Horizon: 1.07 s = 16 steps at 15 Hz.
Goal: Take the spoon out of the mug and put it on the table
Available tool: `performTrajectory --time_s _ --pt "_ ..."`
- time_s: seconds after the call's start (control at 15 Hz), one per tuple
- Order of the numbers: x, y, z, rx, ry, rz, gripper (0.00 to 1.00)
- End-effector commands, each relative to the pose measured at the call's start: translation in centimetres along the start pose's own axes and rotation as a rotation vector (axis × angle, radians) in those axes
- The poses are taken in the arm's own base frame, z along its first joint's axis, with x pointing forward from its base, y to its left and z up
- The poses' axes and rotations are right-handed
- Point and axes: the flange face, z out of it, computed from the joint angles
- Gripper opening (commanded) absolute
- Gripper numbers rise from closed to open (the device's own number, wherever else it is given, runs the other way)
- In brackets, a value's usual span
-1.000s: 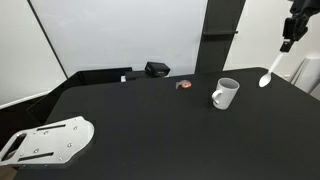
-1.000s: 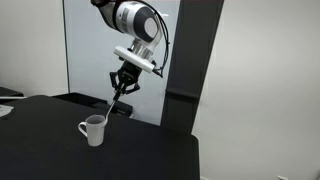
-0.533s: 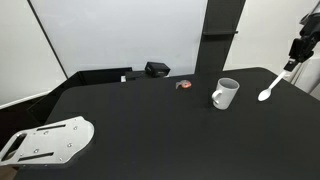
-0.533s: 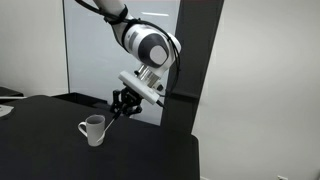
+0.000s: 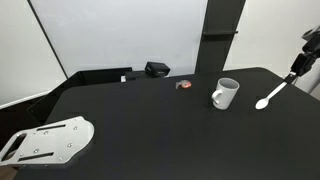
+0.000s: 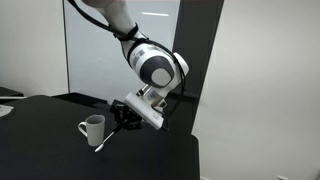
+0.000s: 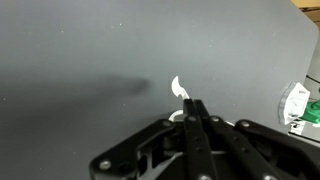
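Observation:
The white spoon [image 5: 271, 95] still slants with its handle above the table, so next I will move my gripper down toward the bare tabletop beside the mug and release the handle.
The small white spoon [image 5: 271, 95] hangs tilted from my gripper [image 5: 294, 73], bowl end down, at or just above the black table [image 5: 150, 125], to the right of the white mug [image 5: 225, 94]. In an exterior view the spoon [image 6: 105, 139] slants down beside the mug [image 6: 93, 129], with my gripper [image 6: 122, 122] shut on its handle. In the wrist view my closed fingers [image 7: 190, 107] pinch the spoon [image 7: 179, 90], and only its white tip shows past them over the dark tabletop [image 7: 80, 60].
A white perforated plate [image 5: 48, 140] lies at the table's near left corner. A small black box [image 5: 157, 69] and a small red object [image 5: 183, 85] sit near the back edge. A black pillar [image 5: 222, 35] stands behind the mug.
My gripper has come down with the spoon, from higher up beside the mug to low beside it, bringing the bowl end down to the tabletop.

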Motion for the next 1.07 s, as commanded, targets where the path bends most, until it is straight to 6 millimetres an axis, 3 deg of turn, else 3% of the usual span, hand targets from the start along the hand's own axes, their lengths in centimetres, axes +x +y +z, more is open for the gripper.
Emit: performTrajectory --time_s 0.0,0.67,1.0 --pt "-0.9 2.1 0.6 0.076 0.035 -0.036 0.01" --pt "-2.9 7.4 4.1 0.17 0.031 -0.019 0.01" --pt "-3.0 8.4 5.1 0.169 0.019 0.005 0.01"
